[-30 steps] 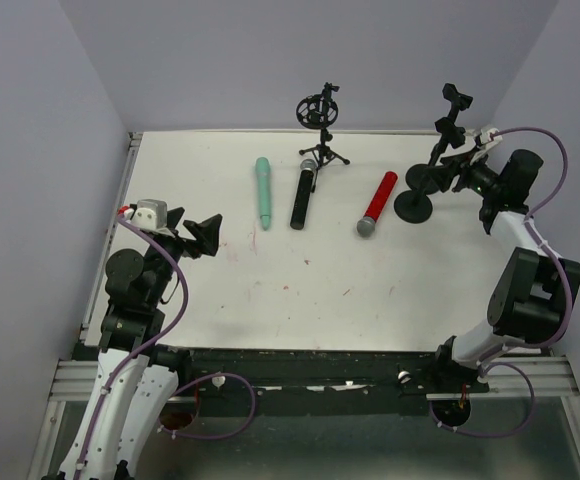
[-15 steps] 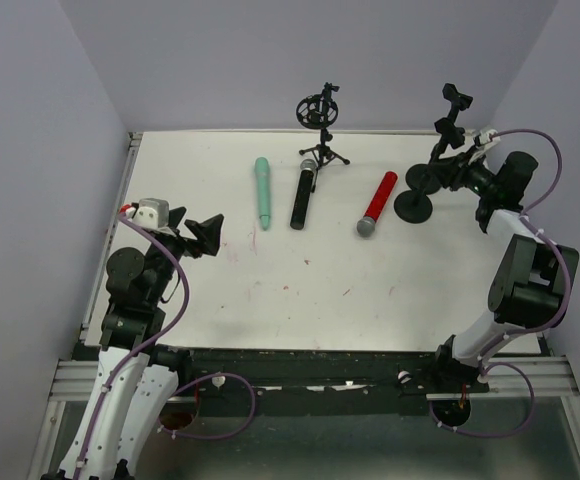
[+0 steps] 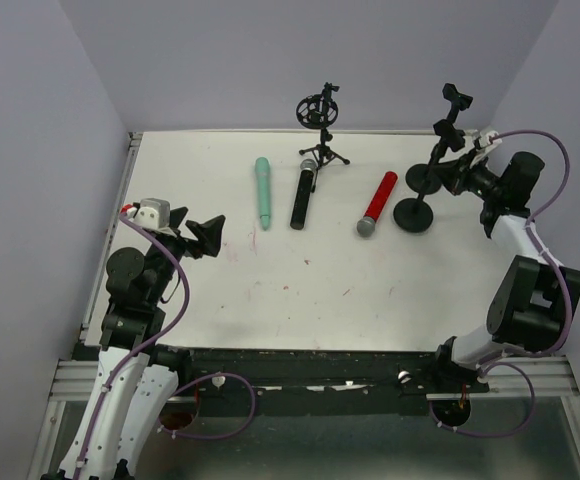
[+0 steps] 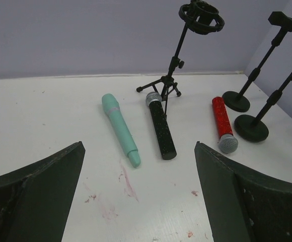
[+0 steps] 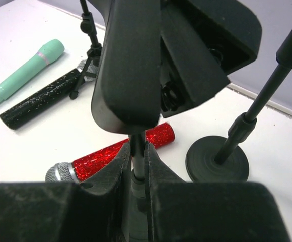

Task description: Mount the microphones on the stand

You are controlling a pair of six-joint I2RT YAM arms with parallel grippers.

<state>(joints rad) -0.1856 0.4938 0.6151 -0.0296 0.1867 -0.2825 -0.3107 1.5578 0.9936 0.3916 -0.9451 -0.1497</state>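
Observation:
The held stand is crowding the second stand, so my right gripper will next pull it back past the red microphone's mesh head and let it go.
Three microphones lie side by side at the table's far middle: a teal one [image 3: 262, 192] [image 4: 120, 129], a black one [image 3: 301, 197] [image 4: 161, 126] and a red one [image 3: 377, 203] [image 5: 117, 154] with a silver mesh head. My right gripper [image 3: 456, 172] [image 5: 137, 151] is shut on the thin pole of a black round-base stand [image 3: 413, 213] [image 4: 250, 128], just right of the red microphone. That stand's clip looms close over the right wrist view. Near the left edge, my left gripper [image 3: 204, 235] [image 4: 138, 147] hovers open and holds nothing.
A second round-base stand [image 3: 426, 180] [image 5: 217, 161] with a clip on top rises just behind the gripped one. A tripod stand [image 3: 322, 155] [image 4: 167, 83] with a ring mount stands behind the black microphone. Purple walls close the table at back and sides.
My right gripper's fingers have shut on the stand's pole. The stand's base has slid slightly toward the near side. The left arm has not moved.

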